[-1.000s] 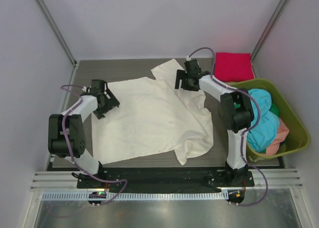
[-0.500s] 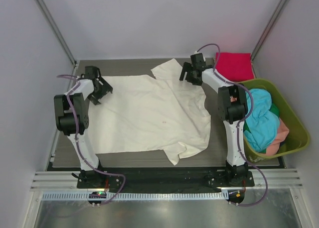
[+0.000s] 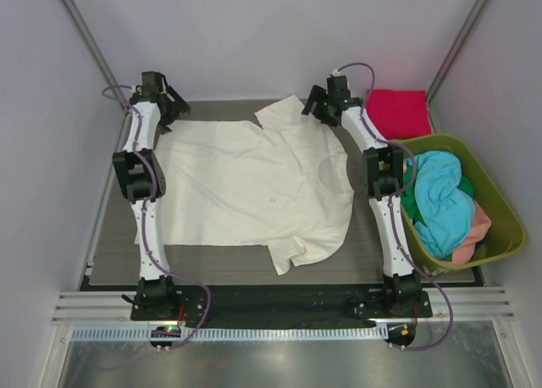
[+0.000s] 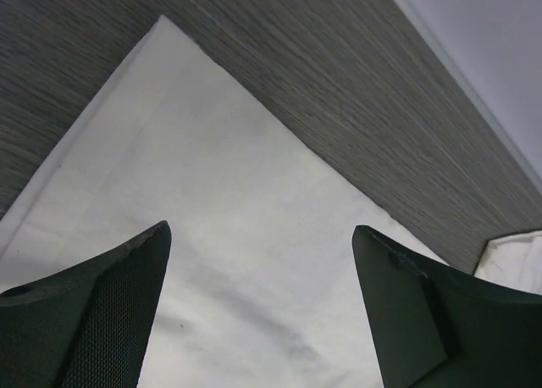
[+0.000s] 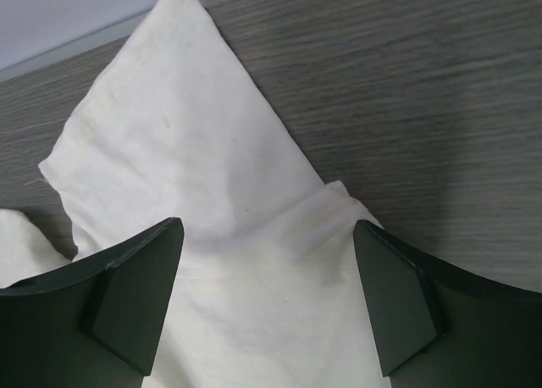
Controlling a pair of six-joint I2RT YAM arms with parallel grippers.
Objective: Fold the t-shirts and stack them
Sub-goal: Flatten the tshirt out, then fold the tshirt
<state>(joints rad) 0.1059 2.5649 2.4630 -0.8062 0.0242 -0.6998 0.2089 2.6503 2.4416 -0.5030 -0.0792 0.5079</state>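
Note:
Next I will move my right gripper back across the shirt and down onto the crease in the near sleeve (image 3: 292, 249), since this sleeve lies bunched while the far sleeve is flat.
A cream-white t-shirt (image 3: 254, 185) lies spread almost flat on the dark table, one sleeve at the far edge and one at the near edge. My left gripper (image 3: 172, 113) is open over the shirt's far left corner; the left wrist view shows the cloth (image 4: 254, 261) below the gripper (image 4: 261, 235). My right gripper (image 3: 316, 110) is open over the far sleeve, which the right wrist view shows (image 5: 186, 134) below the gripper (image 5: 267, 235). A folded magenta-red t-shirt (image 3: 396, 113) lies at the far right. Turquoise (image 3: 440, 197), green (image 3: 465, 185) and salmon pink (image 3: 474, 231) t-shirts lie bunched in the basket.
An olive-green plastic basket (image 3: 428, 139) stands at the right edge of the table, beside the right arm. Grey walls close in the table at the left, the far side and the right. Both arms are stretched out to the far edge.
Both arms have stretched toward the far edge. The cream-white shirt has slid that way with them and now lies flatter and wider.

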